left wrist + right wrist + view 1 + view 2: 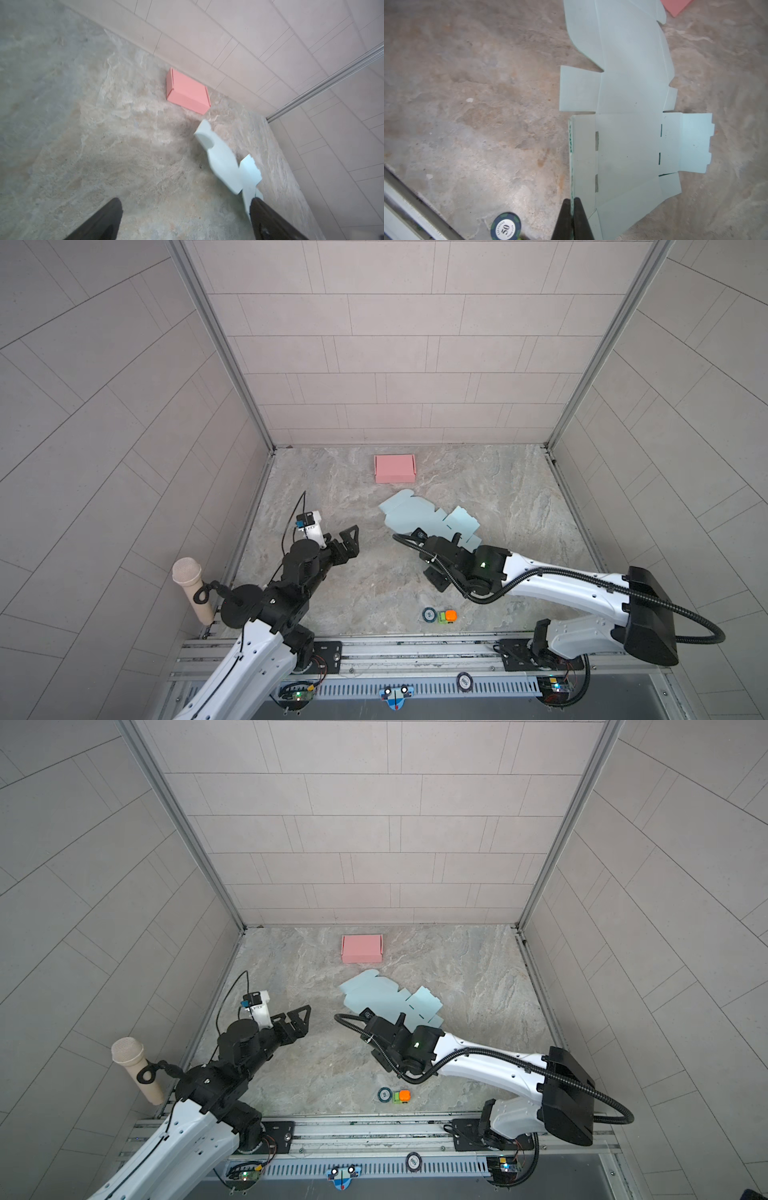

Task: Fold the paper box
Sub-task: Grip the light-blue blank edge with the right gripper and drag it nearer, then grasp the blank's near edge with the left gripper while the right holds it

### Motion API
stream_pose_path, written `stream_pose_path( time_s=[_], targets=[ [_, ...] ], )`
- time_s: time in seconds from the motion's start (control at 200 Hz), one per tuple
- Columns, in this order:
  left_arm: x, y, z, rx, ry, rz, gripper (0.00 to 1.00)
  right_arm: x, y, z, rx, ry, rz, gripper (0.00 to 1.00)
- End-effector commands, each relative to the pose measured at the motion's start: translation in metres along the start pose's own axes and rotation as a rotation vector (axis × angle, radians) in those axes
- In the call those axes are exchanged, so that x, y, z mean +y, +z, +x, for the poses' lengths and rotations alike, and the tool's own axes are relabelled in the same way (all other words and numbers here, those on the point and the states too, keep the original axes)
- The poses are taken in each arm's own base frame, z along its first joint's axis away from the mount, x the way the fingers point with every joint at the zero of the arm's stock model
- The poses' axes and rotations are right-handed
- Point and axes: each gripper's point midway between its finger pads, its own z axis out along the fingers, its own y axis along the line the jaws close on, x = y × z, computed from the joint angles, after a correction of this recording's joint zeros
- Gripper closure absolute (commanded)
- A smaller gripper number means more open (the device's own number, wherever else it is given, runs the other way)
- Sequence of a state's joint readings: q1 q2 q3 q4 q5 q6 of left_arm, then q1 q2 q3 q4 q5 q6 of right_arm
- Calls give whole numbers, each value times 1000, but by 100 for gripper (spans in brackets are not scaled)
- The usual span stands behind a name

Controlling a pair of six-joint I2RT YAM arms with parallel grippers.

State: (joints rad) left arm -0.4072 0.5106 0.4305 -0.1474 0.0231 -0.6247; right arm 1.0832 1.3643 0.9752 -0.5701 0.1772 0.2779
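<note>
The right gripper moves down and back toward the bare tabletop by the poker chip [420,597] next and releases the sheet's lifted near edge.
The paper box [419,514] [382,994] is a light blue flat cut-out lying unfolded mid-table. In the right wrist view its panels and flaps [629,135] spread out flat, except one side panel that stands raised on edge. My right gripper [572,200] [455,538] is shut on that raised edge, at the near end of the sheet. My left gripper [340,537] [291,1016] [185,201] hovers open to the left of the sheet with nothing between its fingers. The sheet's far tabs [222,162] show beside one finger.
A folded pink box [395,468] [361,948] [188,91] sits near the back wall. A poker chip [429,615] [505,226] and a small green and orange item [446,616] lie near the front rail. A beige lidded cup [191,589] stands at front left.
</note>
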Motion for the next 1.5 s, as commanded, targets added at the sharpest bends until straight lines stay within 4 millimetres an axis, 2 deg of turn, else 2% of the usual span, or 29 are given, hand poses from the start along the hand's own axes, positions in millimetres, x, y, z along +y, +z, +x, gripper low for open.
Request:
stream_pose_path(
  time_s=[0.0, 0.165, 0.3, 0.365, 0.426, 0.546, 0.651, 0.676, 0.721, 0.781, 0.866, 0.986, 1.116, 1.156, 1.262, 1.497],
  targets=[
    [-8, -8, 3, 58, 46, 37, 0, 38, 10, 9, 45, -164, -114, 100],
    [-10, 2, 17, 122, 38, 56, 0, 47, 31, 20, 107, -199, -121, 100],
    [-7, 10, 29, 163, 44, 56, 0, 52, 39, 26, 130, -183, -149, 98],
    [-6, 17, 35, 189, 55, 62, 0, 55, 40, 27, 129, -168, -162, 90],
    [-9, 25, 46, 235, 66, 86, 0, 55, 39, 25, 123, -146, -163, 79],
    [-15, 39, 65, 310, 97, 113, 0, 51, 28, 17, 76, -79, -159, 58],
    [-26, 48, 75, 352, 153, 121, 0, 24, 15, 15, 54, 74, -73, 41],
    [-27, 52, 74, 354, 165, 114, 0, 18, 12, 16, 56, 126, -66, 39],
    [-42, 54, 82, 384, 200, 147, 0, 7, 8, 21, 51, 221, -56, 34],
    [-50, 64, 90, 414, 214, 161, 0, 3, 1, 25, 14, 329, -89, 30],
    [-58, 81, 103, 459, 205, 182, 0, -1, -8, 32, -22, 432, -106, 29],
    [-63, 104, 118, 502, 197, 192, 0, -20, -14, 51, -19, 523, -48, 29],
    [-58, 121, 133, 546, 205, 173, 0, -38, -13, 65, -60, 667, -77, 28],
    [-54, 125, 138, 561, 208, 161, 0, -43, -5, 80, -49, 713, -85, 29],
    [-43, 128, 151, 594, 203, 126, 0, -53, 2, 90, -96, 820, -112, 30],
    [-25, 122, 167, 614, 185, 91, 0, -66, 18, 95, -111, 931, -160, 32]
  ],
)
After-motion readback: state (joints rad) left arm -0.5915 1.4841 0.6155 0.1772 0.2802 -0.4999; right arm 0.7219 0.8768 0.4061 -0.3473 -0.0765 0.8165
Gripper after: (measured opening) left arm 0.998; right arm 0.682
